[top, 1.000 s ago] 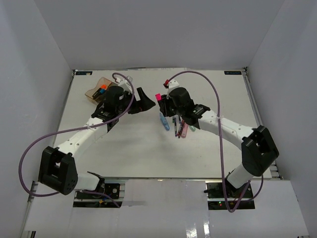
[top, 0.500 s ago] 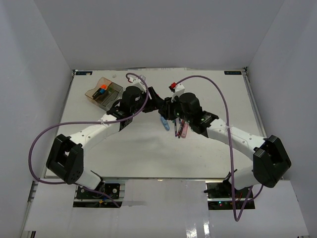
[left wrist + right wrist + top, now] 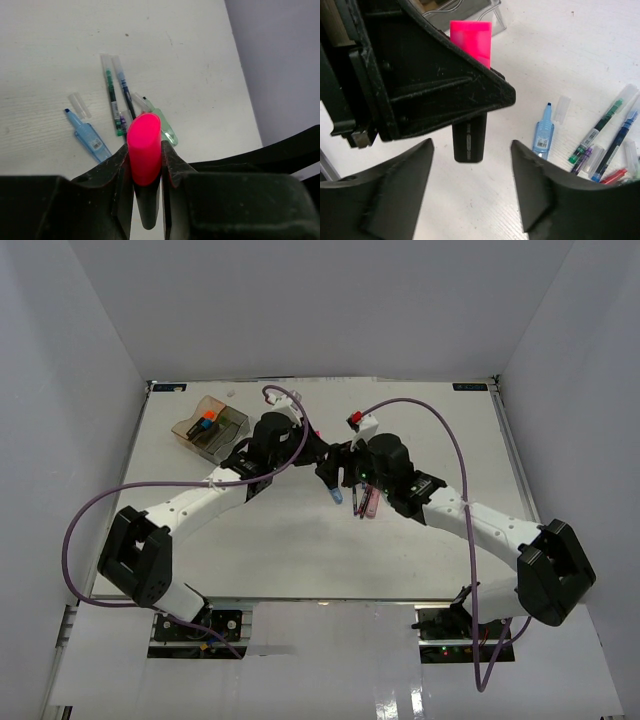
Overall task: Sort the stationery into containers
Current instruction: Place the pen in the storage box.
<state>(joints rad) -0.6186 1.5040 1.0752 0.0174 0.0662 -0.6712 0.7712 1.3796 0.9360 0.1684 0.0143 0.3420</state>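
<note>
I will next move my left gripper to the left in the top view, then down into the tan container [image 3: 199,421] to let go of the highlighter, because capped markers are already in there.
A stubby black highlighter with a pink cap [image 3: 145,147] stands upright between the fingers of my left gripper [image 3: 146,156], which is shut on it above the table. In the right wrist view its pink cap [image 3: 470,37] shows above the left finger and its black body hangs below. My right gripper [image 3: 471,146] is open, its fingers apart on either side of that body and not touching it. The two grippers meet at mid-table [image 3: 325,452]. Loose stationery lies below: a pale blue marker [image 3: 87,134], thin pens [image 3: 112,100] and a mint marker [image 3: 162,127]. The containers [image 3: 210,428] sit at far left.
Orange- and blue-capped markers [image 3: 205,422] lie in the containers. A clear cap [image 3: 562,109] lies beside the pale blue marker [image 3: 543,135]. Purple cables loop off both arms. White walls close in the table on three sides.
The left arm swung right to meet the right gripper and its jaws closed on the pink highlighter. The right gripper, which held that highlighter before, has opened and let it go.
</note>
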